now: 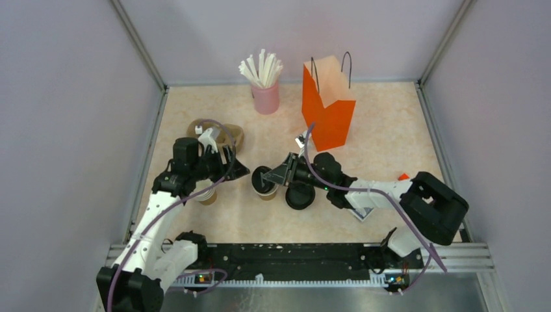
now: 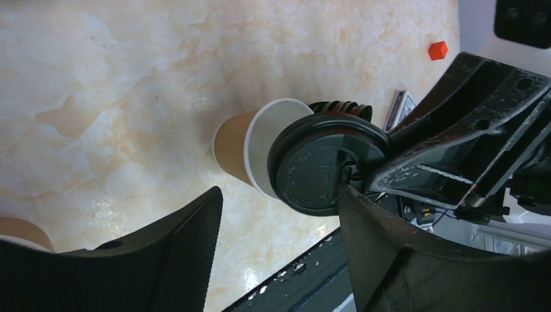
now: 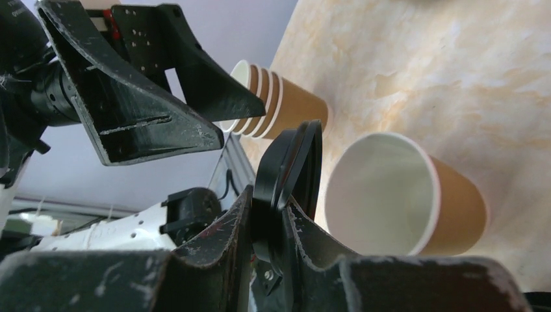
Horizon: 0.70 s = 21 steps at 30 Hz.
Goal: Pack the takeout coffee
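The right gripper brings the lid down onto the rim of the brown cup's opening (image 1: 272, 191) (image 3: 382, 195) below it next and releases the lid, since a gap still separates them.
No lidded takeout coffee shows in any view. A lidless brown paper cup (image 1: 267, 191) (image 2: 235, 151) (image 3: 396, 195), white inside, stands mid-table. My right gripper (image 1: 278, 175) (image 3: 269, 195) is shut on a flat black sip lid (image 1: 262, 176) (image 2: 323, 170) (image 3: 294, 170) by its rim. It holds the lid tilted right at the cup's mouth, and the lid is not seated on the cup. My left gripper (image 1: 238, 166) (image 2: 279, 195) is open just left of the cup, with nothing between its fingers. The orange bag (image 1: 328, 107) stands upright behind.
A stack of brown cups (image 1: 208, 195) (image 3: 281, 104) lies under my left arm. Spare black lids (image 1: 300, 195) (image 2: 342, 108) lie by the right wrist. A pink cup of white straws (image 1: 266, 97) and brown cup sleeves (image 1: 217, 132) are at the back. A red cube (image 1: 403, 176) (image 2: 438, 50) is to the right.
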Motion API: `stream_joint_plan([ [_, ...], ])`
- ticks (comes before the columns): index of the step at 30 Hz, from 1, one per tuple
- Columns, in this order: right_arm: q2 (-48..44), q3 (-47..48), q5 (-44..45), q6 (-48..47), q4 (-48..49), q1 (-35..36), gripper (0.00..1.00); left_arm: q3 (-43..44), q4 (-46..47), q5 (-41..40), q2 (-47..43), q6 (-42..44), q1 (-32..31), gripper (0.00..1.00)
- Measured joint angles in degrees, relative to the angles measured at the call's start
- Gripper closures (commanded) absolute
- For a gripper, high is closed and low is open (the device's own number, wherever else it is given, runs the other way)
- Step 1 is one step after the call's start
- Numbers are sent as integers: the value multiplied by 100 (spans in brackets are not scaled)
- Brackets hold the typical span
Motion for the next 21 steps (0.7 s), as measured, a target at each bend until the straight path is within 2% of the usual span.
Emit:
stream_joint_plan([
  [21, 752, 120, -706, 691, 461, -271, 87, -328, 422, 428, 376, -13, 0, 39],
])
